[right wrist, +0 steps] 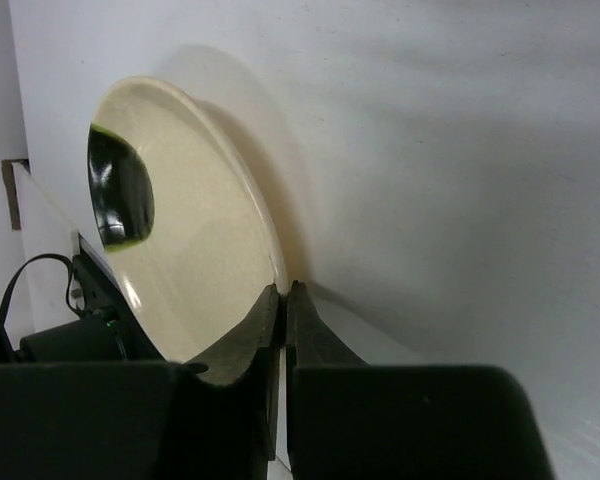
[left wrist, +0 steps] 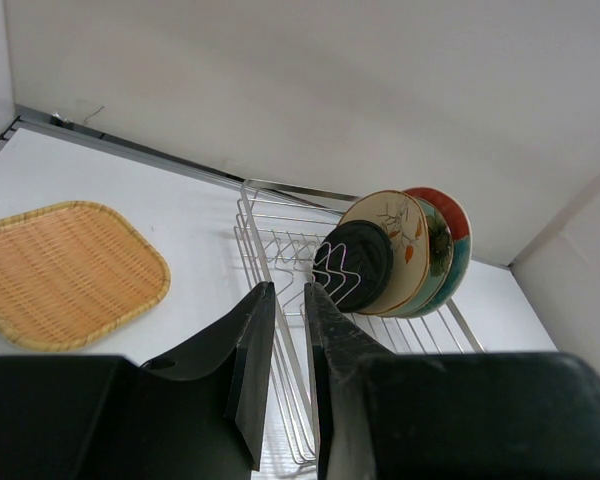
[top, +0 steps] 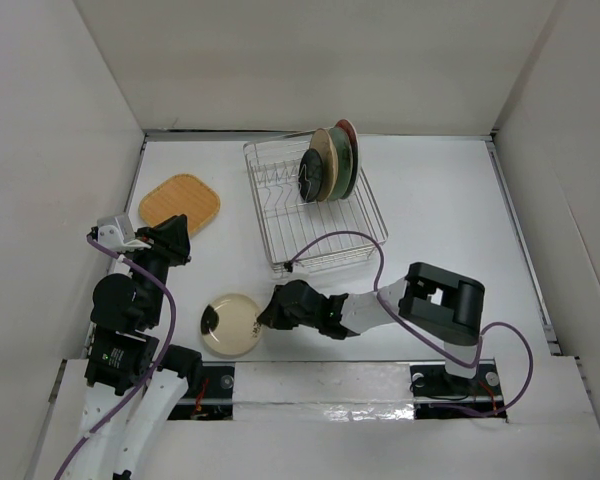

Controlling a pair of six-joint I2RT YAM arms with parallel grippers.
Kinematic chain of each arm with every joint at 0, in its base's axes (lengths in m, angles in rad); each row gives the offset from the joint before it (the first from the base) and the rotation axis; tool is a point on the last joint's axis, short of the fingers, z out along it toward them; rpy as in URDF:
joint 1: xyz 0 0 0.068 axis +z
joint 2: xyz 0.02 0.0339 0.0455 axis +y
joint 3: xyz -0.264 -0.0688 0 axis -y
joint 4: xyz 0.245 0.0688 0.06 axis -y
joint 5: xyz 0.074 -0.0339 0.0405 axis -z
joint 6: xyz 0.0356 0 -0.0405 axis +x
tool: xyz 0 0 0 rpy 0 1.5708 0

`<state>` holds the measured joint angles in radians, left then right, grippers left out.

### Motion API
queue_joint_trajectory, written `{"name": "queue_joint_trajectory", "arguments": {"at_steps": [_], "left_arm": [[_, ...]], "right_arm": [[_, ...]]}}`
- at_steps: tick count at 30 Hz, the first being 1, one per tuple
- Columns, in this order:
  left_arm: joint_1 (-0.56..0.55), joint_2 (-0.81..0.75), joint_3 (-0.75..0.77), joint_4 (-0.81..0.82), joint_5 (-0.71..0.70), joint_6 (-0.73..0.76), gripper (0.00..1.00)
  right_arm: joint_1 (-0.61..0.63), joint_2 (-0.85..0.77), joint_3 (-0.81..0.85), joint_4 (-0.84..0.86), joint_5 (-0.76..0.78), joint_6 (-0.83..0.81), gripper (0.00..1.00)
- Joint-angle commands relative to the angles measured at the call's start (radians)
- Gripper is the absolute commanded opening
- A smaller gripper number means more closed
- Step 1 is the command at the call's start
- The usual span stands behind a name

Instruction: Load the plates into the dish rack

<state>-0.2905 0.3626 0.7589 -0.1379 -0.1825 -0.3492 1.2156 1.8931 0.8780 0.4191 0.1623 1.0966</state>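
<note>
My right gripper rises next, carries the pale yellow plate outward and lowers it to release in the slot beside the black plate (top: 308, 178). Those wires stand empty.
The silver wire dish rack (top: 325, 235) stands at mid-table and holds a black plate (top: 308, 178), a cream floral plate (top: 323, 158), a teal plate (top: 349, 172) and a red plate (top: 347, 132) upright at its far end. The pale yellow plate with a black mark (top: 230, 325) lies near the front edge. My right gripper (top: 268, 312) is shut on its right rim, and the right wrist view shows the rim (right wrist: 200, 230) pinched between the fingertips (right wrist: 283, 290). The orange rounded-square plate (top: 180, 204) lies at the far left. My left gripper (top: 178, 240) hovers just in front of it, narrowly open and empty (left wrist: 285, 292).
White walls close in the table on the left, back and right. In the left wrist view the rack (left wrist: 280, 250) with its plates (left wrist: 395, 235) lies ahead and the orange plate (left wrist: 65, 270) is to the left. A purple cable (top: 330, 238) arcs over the rack's near corner.
</note>
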Motion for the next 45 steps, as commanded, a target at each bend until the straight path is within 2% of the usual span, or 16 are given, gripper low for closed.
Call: {"name": "queue_joint_trajectory", "arguments": {"at_steps": [1, 6, 11, 15, 16, 18, 19, 22, 28, 39, 45], "left_arm": [[0.005, -0.002, -0.009, 0.05, 0.014, 0.003, 0.16], [0.005, -0.005, -0.007, 0.05, 0.012, 0.003, 0.17], [0.005, -0.013, -0.007, 0.049, 0.009, 0.003, 0.17], [0.005, -0.022, -0.009, 0.05, 0.015, 0.004, 0.17], [0.005, -0.024, -0.009, 0.05, 0.017, 0.003, 0.17], [0.005, -0.025, -0.009, 0.05, 0.018, 0.004, 0.18], [0.005, -0.027, -0.009, 0.049, 0.018, 0.004, 0.18], [0.005, -0.033, -0.009, 0.047, 0.017, 0.006, 0.18], [-0.004, -0.04, -0.009, 0.047, 0.021, 0.006, 0.19], [-0.013, -0.037, -0.006, 0.046, 0.025, 0.007, 0.2], [-0.013, -0.033, -0.004, 0.046, 0.023, 0.01, 0.2]], "right_arm": [[0.01, -0.041, 0.006, -0.015, 0.051, -0.032, 0.0], [0.074, -0.227, 0.005, -0.077, 0.161, -0.159, 0.0], [0.093, -0.385, 0.096, -0.267, 0.291, -0.358, 0.0], [-0.014, -0.428, 0.241, -0.431, 0.439, -0.521, 0.0], [-0.09, -0.419, 0.284, -0.513, 0.48, -0.552, 0.0], [-0.155, -0.365, 0.415, -0.563, 0.541, -0.645, 0.0], [-0.203, -0.347, 0.458, -0.594, 0.619, -0.677, 0.0], [-0.263, -0.229, 0.651, -0.666, 0.757, -0.794, 0.0], [-0.384, 0.003, 0.956, -0.762, 0.871, -0.923, 0.0], [-0.407, 0.225, 1.199, -0.829, 0.964, -1.024, 0.0], [-0.407, 0.285, 1.236, -0.833, 0.961, -1.044, 0.0]]}}
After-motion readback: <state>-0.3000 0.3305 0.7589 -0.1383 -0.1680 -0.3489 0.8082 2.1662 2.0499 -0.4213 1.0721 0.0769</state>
